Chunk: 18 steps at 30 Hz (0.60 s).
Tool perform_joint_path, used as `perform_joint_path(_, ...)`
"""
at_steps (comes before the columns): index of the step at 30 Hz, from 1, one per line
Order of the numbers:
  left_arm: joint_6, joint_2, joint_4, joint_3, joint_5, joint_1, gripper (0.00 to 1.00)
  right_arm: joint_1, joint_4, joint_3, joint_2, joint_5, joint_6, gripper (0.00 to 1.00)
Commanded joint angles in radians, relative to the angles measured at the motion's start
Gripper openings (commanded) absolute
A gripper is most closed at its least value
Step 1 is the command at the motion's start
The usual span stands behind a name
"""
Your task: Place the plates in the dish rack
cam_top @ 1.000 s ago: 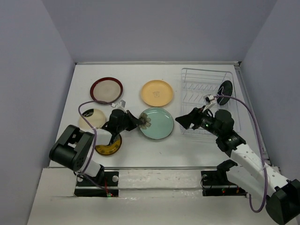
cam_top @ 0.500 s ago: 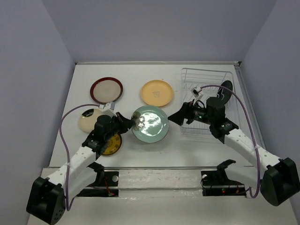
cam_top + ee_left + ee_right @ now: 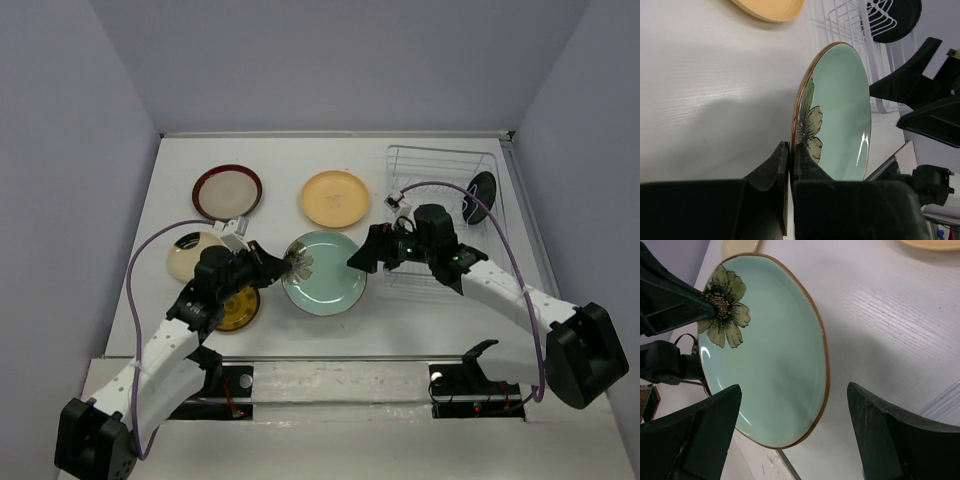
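Note:
I will next ease my right gripper slightly up and back and close across the teal plate's bare rim [image 3: 365, 275] [image 3: 806, 436] opposite the flower, because my left gripper is already at the flower side.
The pale teal plate [image 3: 325, 272] with a dark flower hangs tilted above the table. My left gripper [image 3: 291, 263] is shut on its left rim beside the flower; the left wrist view shows the plate [image 3: 840, 110] edge-on, with that gripper [image 3: 790, 150] pinching the rim. My right gripper [image 3: 360, 258] stands open at the plate's right side. In its wrist view, the right gripper [image 3: 794, 387] has its fingers apart on either side of the plate's [image 3: 765, 350] near rim, not touching it. The white wire dish rack [image 3: 440, 150] holds a black plate [image 3: 481, 195] upright.
A peach-orange plate [image 3: 336, 197] and a beige plate with a dark red rim [image 3: 227, 192] lie at the back. A cream plate [image 3: 190, 255] and a small amber-yellow plate [image 3: 235, 310] lie under my left arm. The rack [image 3: 840, 20] is right of the teal plate.
My left gripper has lifted the teal plate off the table by its rim. The right gripper has opened wider and moved left from the rack up to the plate's right rim.

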<state>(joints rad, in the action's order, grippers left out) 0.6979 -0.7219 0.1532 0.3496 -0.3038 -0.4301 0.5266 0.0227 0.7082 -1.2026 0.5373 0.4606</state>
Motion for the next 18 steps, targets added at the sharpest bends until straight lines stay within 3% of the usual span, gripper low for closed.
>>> perform_joint_path(1, 0.009, 0.039, 0.160, 0.127, -0.115, 0.004, 0.06, 0.019, -0.017, 0.042, -0.020, -0.034, -0.023, 0.91)
perform_joint_path(7, -0.018, 0.026, 0.180, 0.163, -0.169, 0.004, 0.06, 0.029, 0.016, 0.030, -0.028, 0.029, -0.010, 0.84)
perform_joint_path(10, -0.052, 0.012, 0.165, 0.178, -0.184, 0.004, 0.06, 0.029, 0.089, 0.008, -0.011, 0.162, 0.042, 0.63)
perform_joint_path(11, -0.063, 0.009, 0.164, 0.184, -0.182, 0.004, 0.07, 0.029, 0.126, -0.001, -0.006, 0.206, 0.065, 0.48)
perform_joint_path(12, -0.075, 0.006, 0.145, 0.196, -0.178, 0.004, 0.11, 0.029, 0.196, -0.018, 0.001, 0.273, 0.091, 0.25)
perform_joint_path(14, -0.115, 0.006, 0.100, 0.212, -0.166, 0.004, 0.31, 0.029, 0.244, -0.024, 0.009, 0.294, 0.157, 0.07)
perform_joint_path(15, -0.129, 0.013, 0.082, 0.227, -0.159, 0.004, 0.42, 0.029, 0.249, -0.019, 0.017, 0.297, 0.168, 0.07)
perform_joint_path(16, -0.144, 0.018, 0.063, 0.236, -0.152, 0.005, 0.63, 0.029, 0.250, -0.015, 0.037, 0.288, 0.176, 0.07)
perform_joint_path(18, -0.199, 0.030, -0.006, 0.256, -0.121, 0.005, 0.79, 0.029, 0.238, -0.001, 0.063, 0.264, 0.191, 0.07)
